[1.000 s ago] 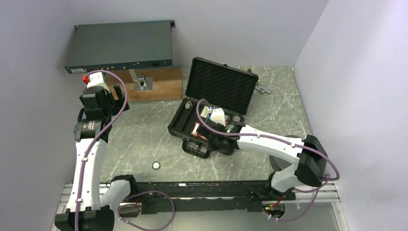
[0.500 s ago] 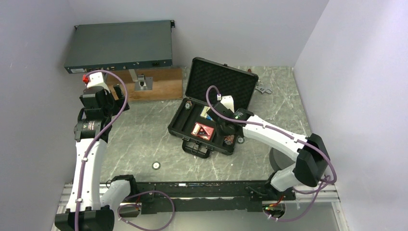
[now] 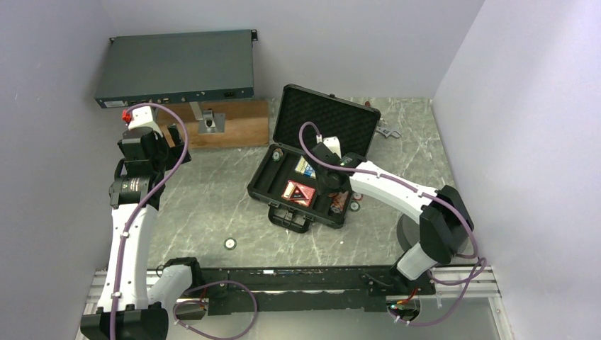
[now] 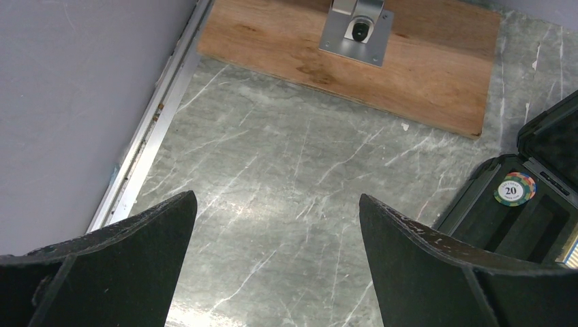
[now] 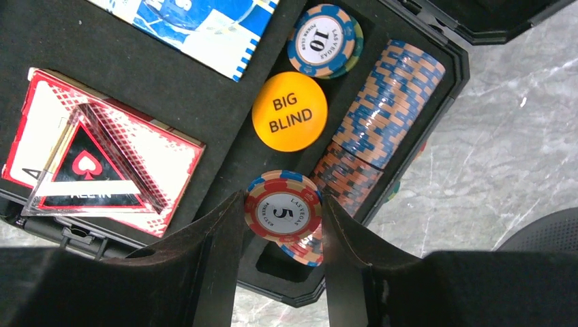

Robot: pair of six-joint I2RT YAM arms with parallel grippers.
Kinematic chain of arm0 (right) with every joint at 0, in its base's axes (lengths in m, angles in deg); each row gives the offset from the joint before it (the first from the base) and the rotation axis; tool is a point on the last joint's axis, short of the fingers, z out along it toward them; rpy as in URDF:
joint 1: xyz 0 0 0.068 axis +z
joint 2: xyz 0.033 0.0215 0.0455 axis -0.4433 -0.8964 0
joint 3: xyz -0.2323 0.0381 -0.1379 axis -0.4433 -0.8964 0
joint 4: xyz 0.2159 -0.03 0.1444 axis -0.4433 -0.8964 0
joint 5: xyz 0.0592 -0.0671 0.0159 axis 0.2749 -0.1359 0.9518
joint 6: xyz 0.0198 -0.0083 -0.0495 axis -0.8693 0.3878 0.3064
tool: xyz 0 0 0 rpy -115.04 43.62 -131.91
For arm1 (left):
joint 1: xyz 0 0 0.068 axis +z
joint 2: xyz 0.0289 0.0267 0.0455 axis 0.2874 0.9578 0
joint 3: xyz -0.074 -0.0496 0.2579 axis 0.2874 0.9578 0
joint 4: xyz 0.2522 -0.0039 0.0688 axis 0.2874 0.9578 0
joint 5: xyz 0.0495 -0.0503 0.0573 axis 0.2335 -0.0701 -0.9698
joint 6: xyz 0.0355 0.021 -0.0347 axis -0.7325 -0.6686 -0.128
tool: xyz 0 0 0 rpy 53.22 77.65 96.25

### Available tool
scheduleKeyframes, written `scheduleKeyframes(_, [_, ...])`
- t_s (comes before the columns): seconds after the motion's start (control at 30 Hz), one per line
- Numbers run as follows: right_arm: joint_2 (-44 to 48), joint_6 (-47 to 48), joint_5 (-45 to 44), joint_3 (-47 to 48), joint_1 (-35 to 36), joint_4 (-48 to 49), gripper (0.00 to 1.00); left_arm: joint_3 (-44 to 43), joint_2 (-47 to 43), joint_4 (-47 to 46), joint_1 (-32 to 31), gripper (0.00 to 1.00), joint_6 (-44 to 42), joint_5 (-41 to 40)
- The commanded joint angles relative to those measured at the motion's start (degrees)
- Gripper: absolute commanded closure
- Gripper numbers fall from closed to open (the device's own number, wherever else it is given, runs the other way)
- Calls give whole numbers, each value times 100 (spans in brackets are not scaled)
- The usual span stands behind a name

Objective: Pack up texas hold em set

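Observation:
My right gripper should lower the red chip toward the red card deck (image 5: 102, 161), beside the BIG BLIND disc, and release it next, as that slot has open room.
The black case (image 3: 280, 211) lies open on the table, lid (image 3: 324, 125) upright. My right gripper (image 5: 283, 216) is shut on a red "5" poker chip (image 5: 283, 212), held over the case's right chip slot. Below it lie a row of chips (image 5: 380, 114), the orange BIG BLIND disc (image 5: 289, 111), a "10" chip stack (image 5: 325, 41), a red card deck (image 5: 102, 161) and a blue deck (image 5: 198, 20). My left gripper (image 4: 276, 235) is open and empty over bare table at the far left; a "20" chip (image 4: 514, 189) shows in the case's corner. One chip (image 3: 229, 244) lies loose near the front.
A grey-blue rack box (image 3: 177, 69) stands at the back left on a wooden board (image 3: 234, 127) that carries a metal bracket (image 4: 357, 24). A wrench (image 3: 387, 131) lies to the right of the case lid. Walls close in on the left and right.
My right gripper has moved from the case's front edge back and right, over the chip slots, and turned. The left arm has not moved.

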Motion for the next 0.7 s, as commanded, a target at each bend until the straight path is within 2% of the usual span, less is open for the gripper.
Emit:
scheduleKeyframes(0.0, [-135,170,99,280,-32,235,100,-22,-129,-243,-27,5,-51,103])
scheduleKeyframes(0.67, [-694,263,243,382,-50,295,100,-20,-172,-250,-40,5,-51,147])
